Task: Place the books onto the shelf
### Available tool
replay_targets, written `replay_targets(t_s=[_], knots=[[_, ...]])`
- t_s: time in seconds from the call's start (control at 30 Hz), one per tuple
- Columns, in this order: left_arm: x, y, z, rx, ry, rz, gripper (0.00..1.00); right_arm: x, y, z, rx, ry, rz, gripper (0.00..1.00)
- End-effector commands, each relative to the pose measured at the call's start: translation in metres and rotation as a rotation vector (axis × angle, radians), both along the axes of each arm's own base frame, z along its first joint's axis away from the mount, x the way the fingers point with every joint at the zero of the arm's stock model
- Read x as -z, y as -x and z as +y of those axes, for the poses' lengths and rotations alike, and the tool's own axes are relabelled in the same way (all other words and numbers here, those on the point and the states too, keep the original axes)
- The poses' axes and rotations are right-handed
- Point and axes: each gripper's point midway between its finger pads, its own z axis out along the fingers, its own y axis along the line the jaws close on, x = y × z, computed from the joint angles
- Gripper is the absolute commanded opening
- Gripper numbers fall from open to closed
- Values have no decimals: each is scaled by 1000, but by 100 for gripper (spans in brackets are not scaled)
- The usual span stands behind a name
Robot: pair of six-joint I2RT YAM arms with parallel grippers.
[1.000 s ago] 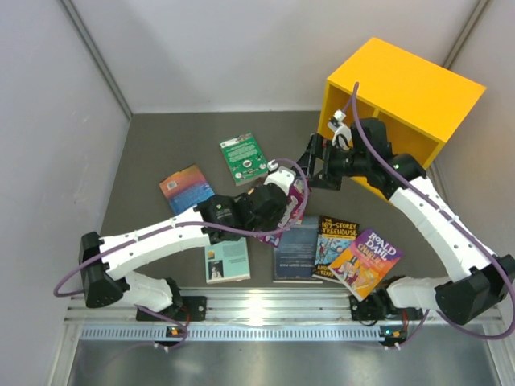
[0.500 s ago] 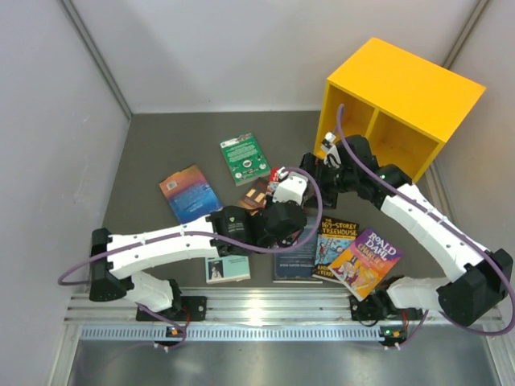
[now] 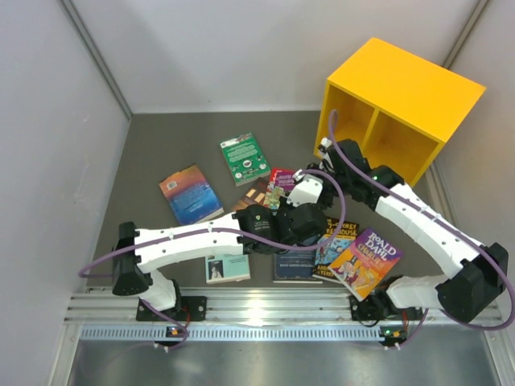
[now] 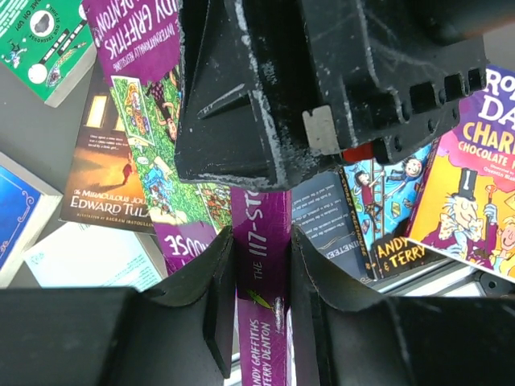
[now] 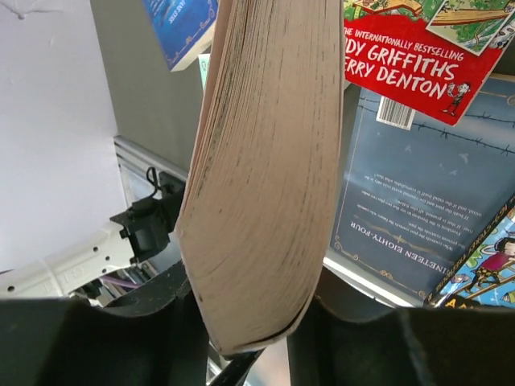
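Observation:
My right gripper carries the purple book to the right in the top view into an empty shelf opening (image 3: 401,150) next and releases it there.
A purple "117-Storey" book (image 4: 261,213) hangs above the table, and my left gripper (image 4: 261,241) is shut on its spine. My right gripper (image 5: 253,293) faces it from the other side, its fingers pressed on the book's page block (image 5: 265,161). In the top view the left gripper (image 3: 294,198) and the right gripper (image 3: 319,180) meet over the middle of the table. The yellow shelf (image 3: 402,80) stands at the back right with its two openings towards the arms. Several other books lie flat, among them a green one (image 3: 244,158) and a Roald Dahl one (image 3: 366,261).
A blue-orange book (image 3: 190,193) lies left. A pale teal one (image 3: 227,268), a dark blue one (image 3: 294,265) and a Treehouse title (image 3: 338,233) lie near the front rail (image 3: 241,310). A brown Edward Tulane book (image 4: 105,169) sits under the held book. Grey walls close the sides.
My left arm carried the purple book right and up. My right gripper came down from the shelf's front to the book and closed from wide open onto its pages.

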Motion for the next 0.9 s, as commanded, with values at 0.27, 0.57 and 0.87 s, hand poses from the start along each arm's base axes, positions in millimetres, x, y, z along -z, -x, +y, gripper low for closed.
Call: replay_targets(t_s=[0.27, 0.57, 0.87], knots=[[-99, -4, 23, -116, 330, -108, 99, -13, -12, -22, 2, 172, -107, 0], [-110, 8, 143, -246, 375, -157, 99, -30, -36, -149, 428, 613, -250, 0], [-108, 12, 167, -271, 371, -148, 99, -76, -46, -235, 808, 891, -426, 0]])
